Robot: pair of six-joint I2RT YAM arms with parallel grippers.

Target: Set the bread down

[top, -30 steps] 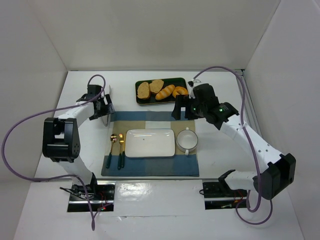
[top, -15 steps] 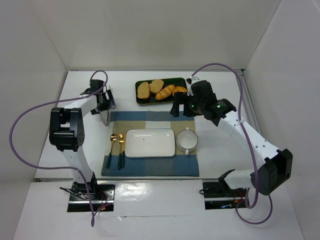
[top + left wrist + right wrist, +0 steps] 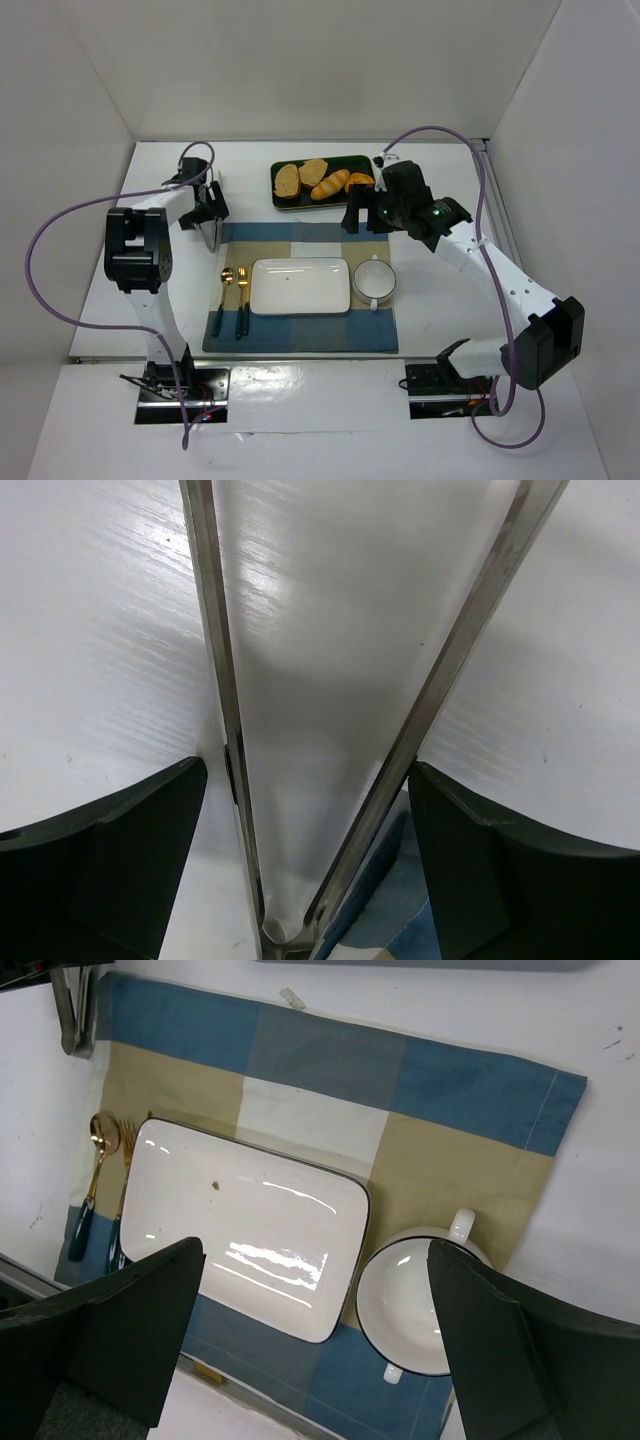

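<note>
My left gripper will bring the tongs (image 3: pixel 213 236) up and to the right in the top view to the browner slice (image 3: pixel 287 181), because the spread arms of the tongs come together when my fingers close.
The bread (image 3: pixel 287 180) is the browner oval slice at the left end of a dark green tray (image 3: pixel 350 160) at the back of the table. My left gripper (image 3: pixel 210 212) is open at the placemat's far left corner, astride a pair of metal tongs (image 3: pixel 213 236). In the left wrist view the tongs (image 3: pixel 215 660) spread in a V between the fingers (image 3: pixel 130 850) of the left gripper (image 3: pixel 308 770). My right gripper (image 3: pixel 365 220) hovers open and empty in front of the tray. The right wrist view shows the right gripper (image 3: pixel 315 1295) above the plate and bowl.
A paler slice (image 3: pixel 313 171) and two orange rolls (image 3: pixel 330 184) share the tray. On the blue-and-tan placemat (image 3: pixel 300 237) are a white rectangular plate (image 3: pixel 299 286), a white bowl (image 3: pixel 373 280), and a gold spoon (image 3: pixel 226 280) and fork (image 3: pixel 242 282). White walls enclose the table.
My left arm's elbow has swung inward and its gripper has shifted slightly back, staying over the tongs. My right gripper moved a little toward the tray, then held still.
</note>
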